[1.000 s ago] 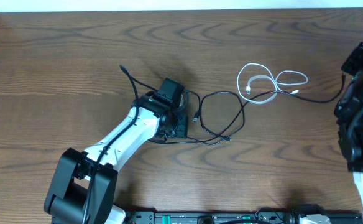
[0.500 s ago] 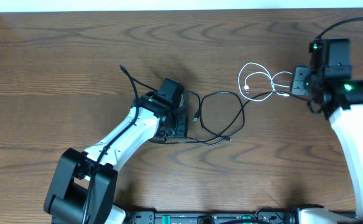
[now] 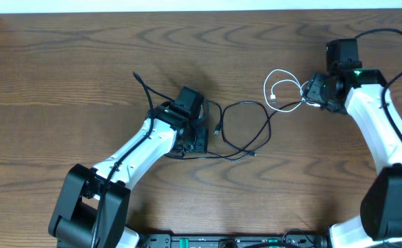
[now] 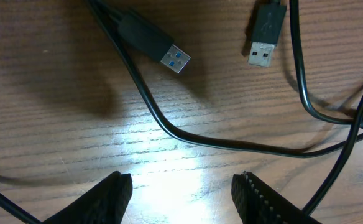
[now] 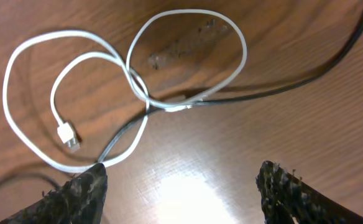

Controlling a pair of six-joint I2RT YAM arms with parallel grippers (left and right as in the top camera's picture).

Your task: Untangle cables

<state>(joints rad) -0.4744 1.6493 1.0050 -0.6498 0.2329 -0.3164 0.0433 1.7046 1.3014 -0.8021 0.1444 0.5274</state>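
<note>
The near part of the small white loop [image 3: 310,102] lies over the black cable [image 3: 242,102]. So my right gripper moves down with a turn onto that part of the loop next.
The white cable [image 3: 265,89] lies in loops at the back right, its small plug [image 5: 68,137] inside the larger loop. The black cable [image 3: 242,102] curls across the table's middle and passes under the white loops [image 5: 188,10]. My right gripper [image 3: 311,93] hovers open just right of those loops, with only bare wood between its fingers [image 5: 76,196]. My left gripper [image 3: 194,140] is open at the black cable's left end. A strand of the black cable [image 4: 231,144] and two USB plugs [image 4: 175,59] [image 4: 262,56] lie just beyond its fingertips [image 4: 110,196].
The wooden table [image 3: 63,62] ends at a pale wall strip along the back. The arms' bases and a black rail [image 3: 242,241] line the front edge. A thick black wire [image 3: 373,31] arcs over the right arm.
The right arm swung in from the right edge to the white loops and its jaws opened. The left arm and the black cable stayed put, while the white cable shifted a little to the left.
</note>
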